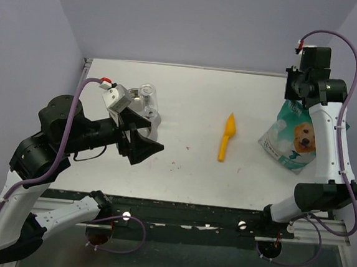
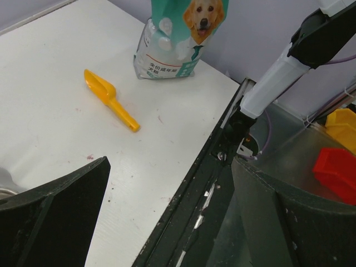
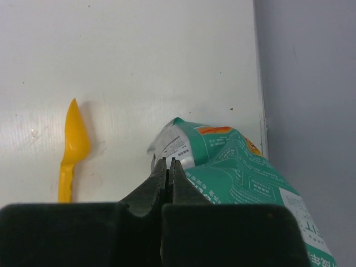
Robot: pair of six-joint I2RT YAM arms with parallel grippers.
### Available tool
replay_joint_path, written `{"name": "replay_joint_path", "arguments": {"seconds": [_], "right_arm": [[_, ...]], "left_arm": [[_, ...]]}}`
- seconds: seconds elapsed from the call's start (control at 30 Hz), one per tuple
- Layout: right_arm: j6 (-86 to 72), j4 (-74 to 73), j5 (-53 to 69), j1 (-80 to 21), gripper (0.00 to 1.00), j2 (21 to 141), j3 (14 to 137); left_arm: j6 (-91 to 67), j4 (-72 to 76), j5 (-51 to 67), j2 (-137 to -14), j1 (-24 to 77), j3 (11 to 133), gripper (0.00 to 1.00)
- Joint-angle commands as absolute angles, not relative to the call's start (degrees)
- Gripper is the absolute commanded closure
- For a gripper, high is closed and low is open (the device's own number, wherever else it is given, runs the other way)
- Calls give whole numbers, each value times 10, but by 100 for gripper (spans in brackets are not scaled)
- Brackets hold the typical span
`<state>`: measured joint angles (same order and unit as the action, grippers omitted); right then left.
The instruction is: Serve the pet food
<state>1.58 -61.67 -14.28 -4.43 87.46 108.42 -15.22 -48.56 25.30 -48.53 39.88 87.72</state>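
The scoop's slim handle (image 1: 223, 150) (image 2: 123, 115) is below my left gripper and to its right in the top view, so my left gripper should move that way and down, with its open fingers on both sides of the handle.
No kibble shows in any view; the pet food is hidden. The teal-and-white bag with a dog picture (image 1: 293, 140) stands at the table's right edge and also shows in the left wrist view (image 2: 181, 33) and the right wrist view (image 3: 239, 172). An orange scoop (image 1: 227, 136) lies flat mid-table, left of the bag; it also shows in the wrist views (image 2: 108, 97) (image 3: 73, 147). My right gripper (image 3: 168, 162) is shut on the bag's top (image 1: 301, 94) edge, holding it. My left gripper (image 1: 153, 136) is wide open and empty (image 2: 172, 222).
A shiny bowl with a clear container (image 1: 148, 104) sits behind my left gripper, partly hidden by it. The table's black front rail (image 2: 206, 189) runs under the left gripper. Red (image 2: 336, 172) and yellow (image 2: 342, 125) items lie below the table.
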Motion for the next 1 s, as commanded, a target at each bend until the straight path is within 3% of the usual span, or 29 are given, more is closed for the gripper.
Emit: {"name": "replay_joint_path", "arguments": {"seconds": [0.0,0.37,0.47,0.73,0.97], "right_arm": [[-23,-639,-163,-43,99,897,1113],[-275,-702,-96,-69,100,1030,1327],[-336,-665,-45,-69,100,1018,1302],[-488,-532,42,-81,100,985,1202],[-445,-554,-35,-77,100,984,1229]], "left_arm": [[-156,-480,243,-500,403,890,2],[-235,-495,208,-584,403,917,4],[-266,-488,207,-611,402,926,11],[-335,-490,221,-687,403,934,16],[-358,-421,239,-697,402,815,19]]}}
